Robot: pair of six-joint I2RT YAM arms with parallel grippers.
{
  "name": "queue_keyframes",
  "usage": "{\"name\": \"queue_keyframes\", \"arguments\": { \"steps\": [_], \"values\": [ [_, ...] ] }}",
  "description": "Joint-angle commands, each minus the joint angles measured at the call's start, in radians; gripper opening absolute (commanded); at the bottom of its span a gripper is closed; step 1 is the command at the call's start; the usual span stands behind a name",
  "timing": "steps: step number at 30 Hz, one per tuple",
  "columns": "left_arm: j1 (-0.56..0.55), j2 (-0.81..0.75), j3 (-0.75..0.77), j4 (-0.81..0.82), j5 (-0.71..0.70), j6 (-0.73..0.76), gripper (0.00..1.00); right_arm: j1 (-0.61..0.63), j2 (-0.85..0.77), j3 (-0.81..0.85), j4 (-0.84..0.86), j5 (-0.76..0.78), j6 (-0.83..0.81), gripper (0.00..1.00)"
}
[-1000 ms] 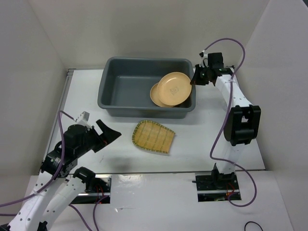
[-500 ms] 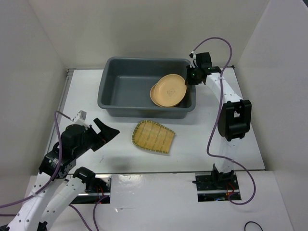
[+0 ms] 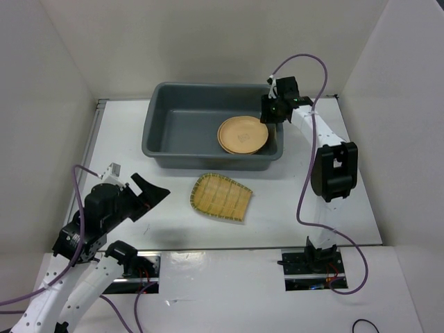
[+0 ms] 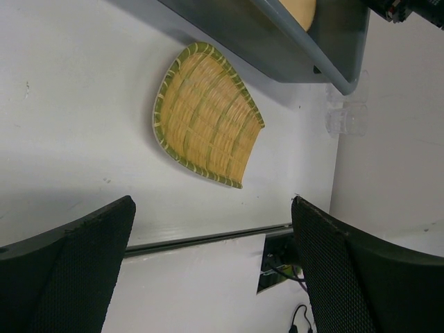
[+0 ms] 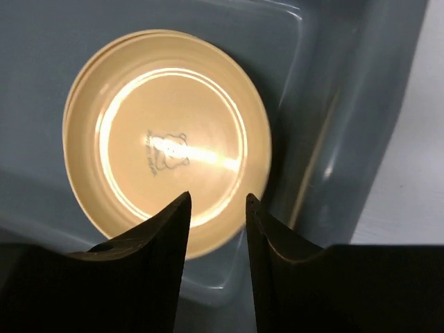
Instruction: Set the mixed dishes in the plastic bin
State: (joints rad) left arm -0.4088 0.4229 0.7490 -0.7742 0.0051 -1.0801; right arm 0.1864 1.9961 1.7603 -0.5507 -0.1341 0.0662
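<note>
I need to move my left gripper down and to the right in the top view next, onto the tray's rounded near corner (image 3: 194, 204), as the tray is still outside the bin (image 3: 208, 88).
The dark grey plastic bin (image 3: 208, 88) stands at the back of the table. Two tan-orange plates (image 3: 243, 134) lie stacked flat in its right end, the top plate (image 5: 166, 132) almost covering the lower one. My right gripper (image 3: 269, 114) hovers over the bin's right wall (image 5: 333, 139); in its wrist view the gripper (image 5: 218, 198) is open, with a gap between the fingers and nothing in it. The yellow ribbed tray (image 3: 220, 197) lies on the table in front of the bin. My left gripper (image 3: 149, 194) hangs wide open, left of the tray (image 4: 207, 114) and apart from it.
White walls close in the table on the left, back and right. A dark groove (image 3: 208, 247) runs along the table's near edge. Two clear plastic cups sit well right of the bin, by the table's right edge (image 4: 340, 76). The right arm's purple cable (image 3: 303, 66) loops above the bin's corner.
My right gripper moved left over the bin's right end and opened. The plate it held tilted has dropped flat onto the other plate. The left arm shifted slightly.
</note>
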Motion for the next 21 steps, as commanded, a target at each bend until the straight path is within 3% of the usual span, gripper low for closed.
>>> {"name": "queue_keyframes", "arguments": {
  "steps": [1, 3, 4, 6, 10, 12, 15, 17, 21],
  "values": [
    [0.005, -0.030, 0.024, -0.005, 0.001, -0.023, 1.00, 0.016, -0.003, 0.033, 0.049, 0.048, -0.034, 0.43],
    [0.005, -0.039, 0.024, -0.016, 0.001, -0.023, 1.00, 0.016, -0.013, 0.033, 0.049, 0.048, -0.045, 0.51],
    [0.005, -0.052, 0.013, -0.016, 0.010, -0.035, 1.00, 0.016, -0.013, 0.033, 0.049, 0.048, -0.058, 0.60],
    [0.005, -0.065, 0.004, -0.016, 0.021, -0.044, 1.00, 0.016, -0.036, 0.033, 0.049, 0.059, -0.069, 0.53],
    [0.005, -0.085, -0.007, -0.016, 0.032, -0.053, 1.00, 0.016, -0.101, 0.033, 0.049, 0.070, -0.091, 0.53],
    [0.005, -0.070, -0.007, -0.005, 0.059, -0.041, 1.00, 0.016, -0.140, 0.033, 0.040, 0.028, -0.124, 0.63],
    [0.005, 0.032, 0.048, 0.006, 0.070, 0.026, 1.00, 0.016, -0.235, 0.056, -0.024, -0.010, -0.199, 0.75],
    [0.005, 0.187, 0.097, 0.006, 0.094, 0.115, 1.00, 0.016, -0.333, 0.039, -0.063, -0.010, -0.232, 0.81],
    [0.005, 0.469, 0.139, 0.113, 0.211, 0.226, 1.00, 0.016, -0.552, -0.190, -0.037, 0.001, -0.296, 0.91]
  ]
}}
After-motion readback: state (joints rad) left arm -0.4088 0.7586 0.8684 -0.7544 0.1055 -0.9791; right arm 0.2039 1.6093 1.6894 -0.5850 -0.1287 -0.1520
